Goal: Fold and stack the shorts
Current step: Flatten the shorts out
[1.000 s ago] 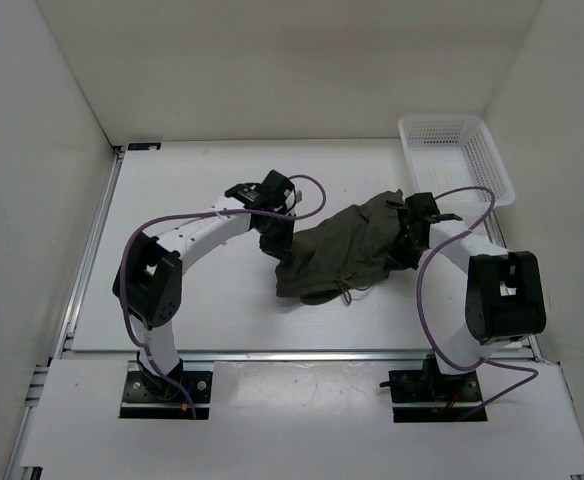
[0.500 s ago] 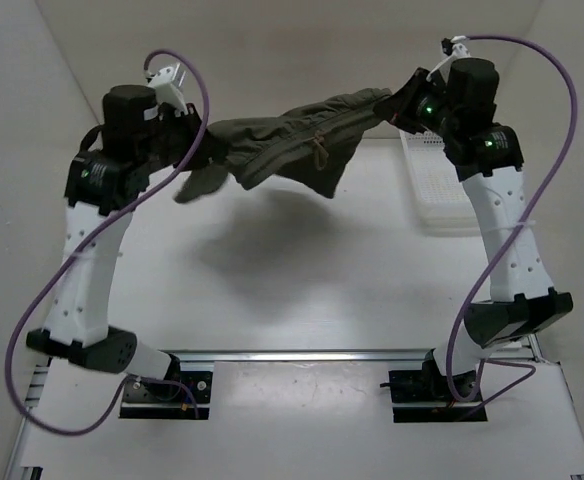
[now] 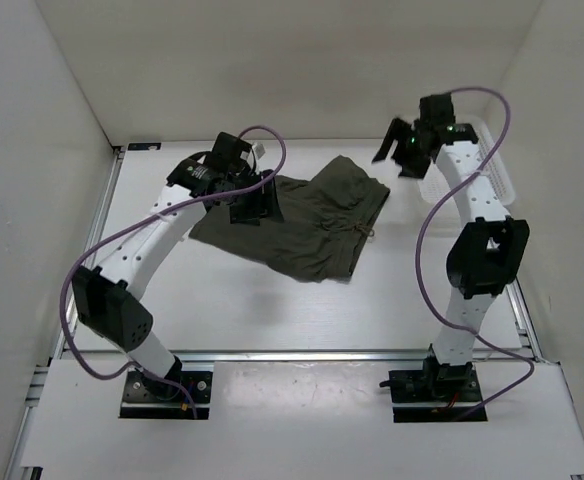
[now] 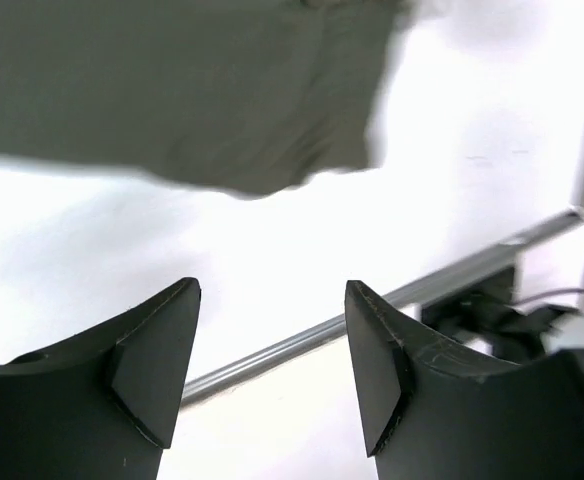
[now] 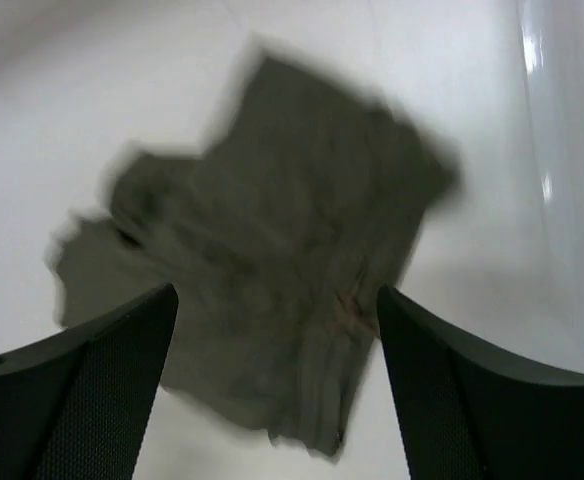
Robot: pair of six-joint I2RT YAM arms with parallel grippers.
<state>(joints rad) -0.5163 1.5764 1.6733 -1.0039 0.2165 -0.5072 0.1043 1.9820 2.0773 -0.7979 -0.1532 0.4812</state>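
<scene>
I will bring my left gripper down toward the left in the overhead view next, onto the corner of the shorts that is farthest from the drawstring.
The dark olive-green shorts lie spread out on the white table, with a thin drawstring at their right side. My left gripper hangs over their left edge, open, with nothing between its fingers. In the left wrist view the shorts fill the top, beyond the open left gripper. My right gripper hovers off the shorts' far right corner, also open. The right wrist view shows the blurred shorts lying below the empty right gripper.
A white mesh basket stands at the back right, partly hidden by the right arm. White walls close in the table on the left, back and right. A metal rail runs along the near edge, in front of the arm bases.
Half a second ago both grippers held the shorts stretched in the air. Both arms have since come down and let go, and the shorts now lie spread on the table.
</scene>
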